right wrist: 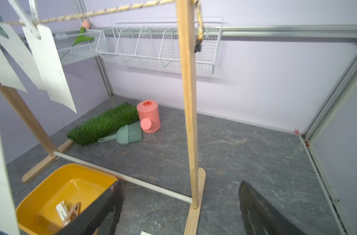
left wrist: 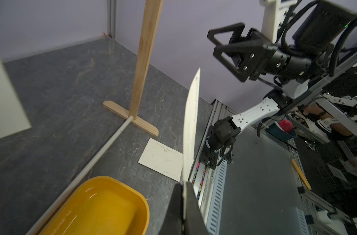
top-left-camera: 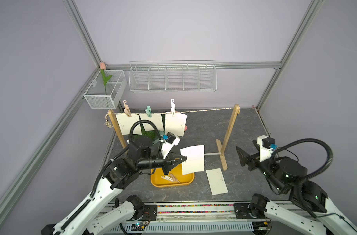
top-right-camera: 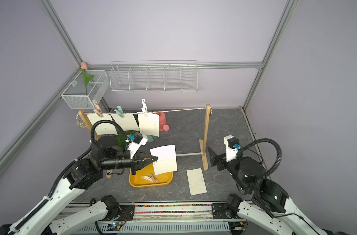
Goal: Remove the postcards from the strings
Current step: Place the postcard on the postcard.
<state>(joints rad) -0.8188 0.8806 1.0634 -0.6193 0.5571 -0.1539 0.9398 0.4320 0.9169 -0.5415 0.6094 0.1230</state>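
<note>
I will next move my left gripper past the yellow tray (top-left-camera: 171, 184) and down to release the fourth postcard onto the flat postcard, already clear of the tray.
Three postcards (top-left-camera: 125, 124) (top-left-camera: 151, 123) (top-left-camera: 176, 124) hang from the string (top-left-camera: 206, 110), each under a clothespin (top-left-camera: 173, 108). My left gripper (top-left-camera: 184, 159) is shut on the edge of a fourth postcard (top-left-camera: 193, 159), holding it upright above the right end of the yellow tray (top-left-camera: 171, 184). In the left wrist view that postcard (left wrist: 191, 122) rises edge-on from the closed gripper (left wrist: 183, 186). Another postcard (top-left-camera: 216, 181) lies flat on the table near the right post's foot. My right gripper (top-left-camera: 240, 156) hovers open and empty right of that post, with its fingers (right wrist: 112, 195) wide apart.
The rack's wooden posts (top-left-camera: 230, 130) (top-left-camera: 115, 128) are joined low down by a white rod (top-left-camera: 212, 154). Loose clothespins (top-left-camera: 170, 178) lie in the tray. Behind the rack are a grass mat (right wrist: 104, 124), a green dustpan (right wrist: 126, 135) and a pink watering can (right wrist: 149, 116). Wire baskets (top-left-camera: 172, 78) hang on the back wall.
</note>
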